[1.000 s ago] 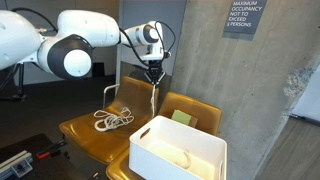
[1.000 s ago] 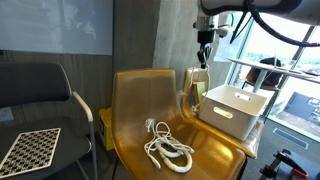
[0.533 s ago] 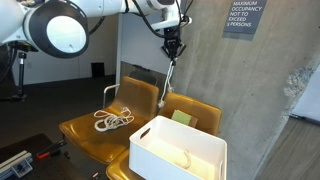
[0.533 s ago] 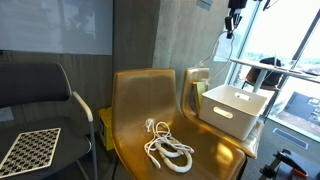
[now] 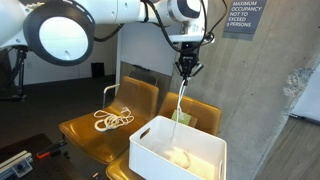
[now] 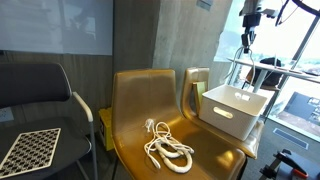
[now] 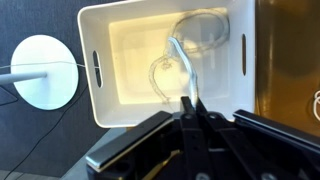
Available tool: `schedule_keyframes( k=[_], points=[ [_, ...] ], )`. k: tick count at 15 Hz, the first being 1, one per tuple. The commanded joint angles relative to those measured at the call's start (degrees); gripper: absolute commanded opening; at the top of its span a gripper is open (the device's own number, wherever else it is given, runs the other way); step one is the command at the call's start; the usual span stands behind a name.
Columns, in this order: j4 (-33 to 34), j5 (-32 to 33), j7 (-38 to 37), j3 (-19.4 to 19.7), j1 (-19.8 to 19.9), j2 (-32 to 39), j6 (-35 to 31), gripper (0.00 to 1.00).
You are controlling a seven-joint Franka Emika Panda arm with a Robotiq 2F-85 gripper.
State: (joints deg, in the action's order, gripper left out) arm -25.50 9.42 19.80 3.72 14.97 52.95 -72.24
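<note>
The gripper moves down to the open top of the white bin next and lets go of the cable end inside, since the bin lies below the gripper.
High above the white bin (image 5: 150, 152) my gripper (image 5: 187, 70) is shut on the top end of a white cable (image 5: 181, 100). The cable hangs down, and its lower end hangs free, while another cable lies coiled inside the bin. In the wrist view the closed gripper (image 7: 190, 103) pinches the cable (image 7: 178, 55), which hangs free above separate loops on the floor of the bin (image 7: 90, 70). From the opposite side, the gripper (image 6: 246, 42) is at the top right above the bin (image 6: 225, 115), with the thin cable (image 6: 243, 62) below it.
A second white cable (image 5: 113, 120) lies bundled on the seat of a yellow chair (image 5: 80, 130), also visible as cable (image 6: 168, 148) on chair (image 6: 135, 100). The bin rests on the neighbouring yellow chair (image 5: 195, 108). A concrete wall (image 5: 260, 100) stands close behind. A checkerboard (image 6: 30, 150) lies on a black chair.
The gripper has risen and swung sideways from above the chairs to over the white bin, carrying the cable. The cable's lower end now hangs over the bin.
</note>
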Motion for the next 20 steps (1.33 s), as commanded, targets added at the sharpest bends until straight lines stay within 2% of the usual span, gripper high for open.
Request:
schedule_keyframes(
  k=[1,10,11,12,15,20],
  points=[
    [3.1,-1.0,-0.2,0.2,-1.1,7.9,-1.1,0.01],
    [1.6,0.7,-0.6,2.7,-1.3,19.5,-1.9,0.01],
    [1.3,0.7,-0.8,2.8,-1.6,20.1,-2.2,0.29],
    [1.1,0.9,-1.0,3.0,-1.9,20.4,-2.0,0.30],
    [0.9,1.8,-1.7,3.5,-4.1,20.8,-1.0,0.51],
    [0.3,5.4,0.0,3.9,-13.2,17.4,-4.6,0.88]
  ],
)
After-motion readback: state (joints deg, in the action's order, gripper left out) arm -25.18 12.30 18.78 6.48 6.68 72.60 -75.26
